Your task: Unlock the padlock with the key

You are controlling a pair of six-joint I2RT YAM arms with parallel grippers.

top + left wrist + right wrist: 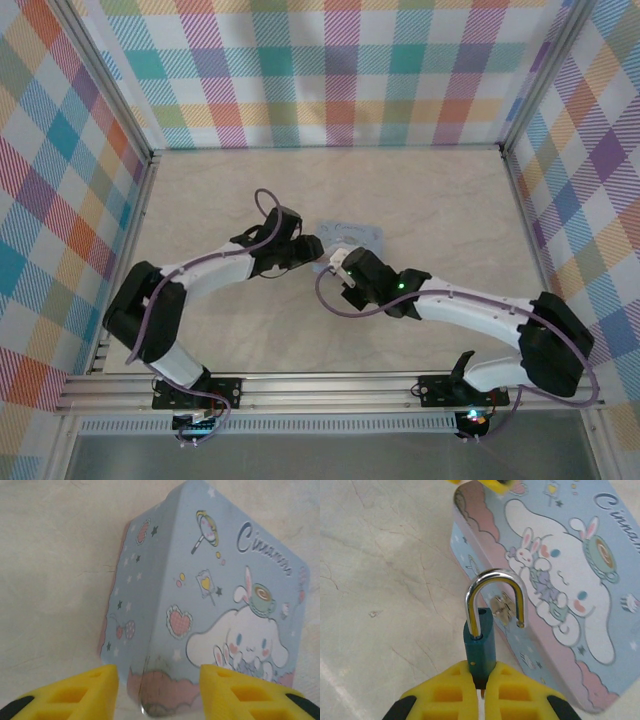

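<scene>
The teal body goes past the box's end opposite my left gripper and down for my right gripper to release next, since bare tabletop lies beyond, below my right gripper.
My right gripper (481, 672) is shut on the dark teal body of the padlock (480, 647), held upright just off the table. Its silver shackle (495, 577) stands open, with one end free of the body, close beside the metal latch (503, 608) on the side of a light blue cartoon tin box (560, 545). The key is hidden. My left gripper (159, 685) is open, its yellow fingers (85, 690) on either side of the box's near corner (155, 680) without touching it. From above, both grippers (312, 250) (340, 266) meet at the box's (356, 233) front edge.
The box lies flat on a pale marble-patterned table (430, 200). Checked walls (330, 70) close in the back and both sides. A metal rail (330, 385) runs along the near edge by the arm bases.
</scene>
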